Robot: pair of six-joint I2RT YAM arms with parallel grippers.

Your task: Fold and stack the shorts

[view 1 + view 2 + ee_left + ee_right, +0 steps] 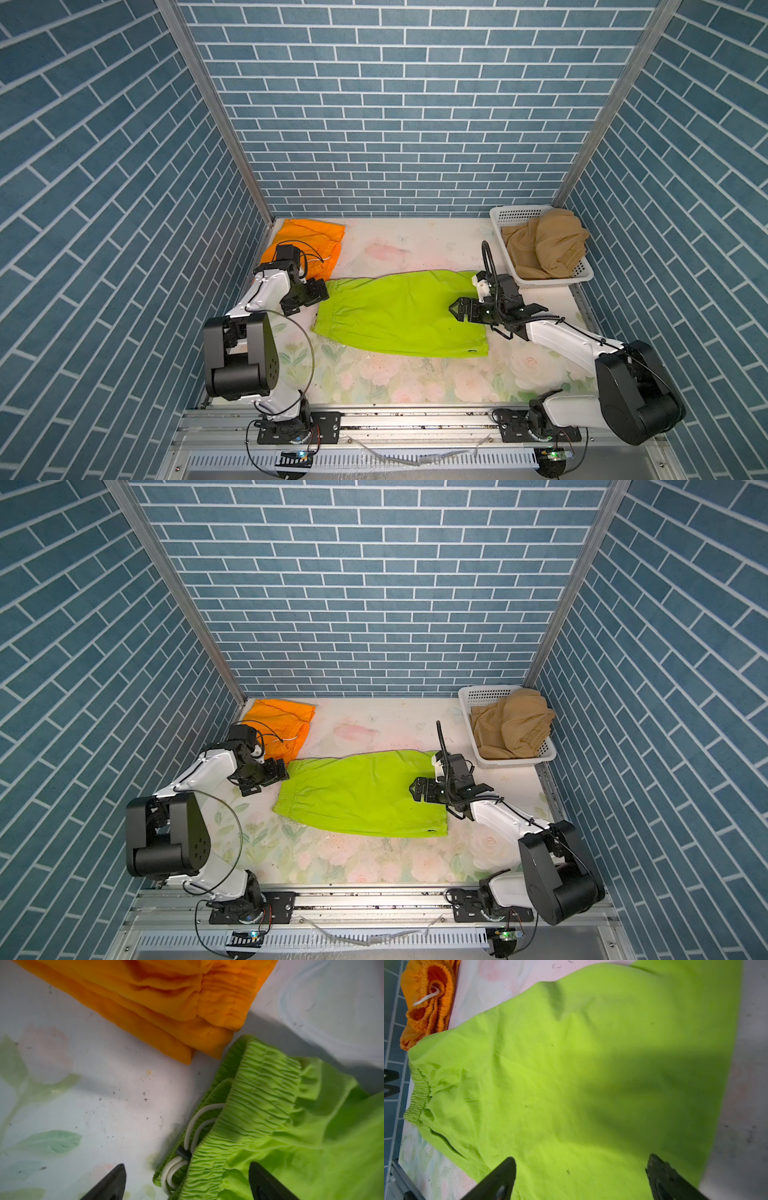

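The elastic is still below my open fingers, so my left gripper will next go down and across toward the lime green shorts (395, 316), onto the middle of the gathered waistband (323, 309).
The lime green shorts (395, 316) (357, 796) lie folded lengthwise in the middle of the table, waistband to the left. My left gripper (322, 291) (187, 1167) is open at the waistband's far corner. The gathered elastic and white cord (195, 1126) lie between its fingers. My right gripper (454, 311) (581, 1158) is open, low over the leg end of the green cloth, and holds nothing. The orange shorts (316, 241) (176, 1001) lie folded at the back left. The tan shorts (548, 245) are bunched in the basket.
A white perforated basket (503, 214) (473, 694) stands at the back right corner against the wall. Blue brick walls close in three sides. A floral cloth (415, 382) covers the table, and a metal rail (415, 419) runs along the front edge.
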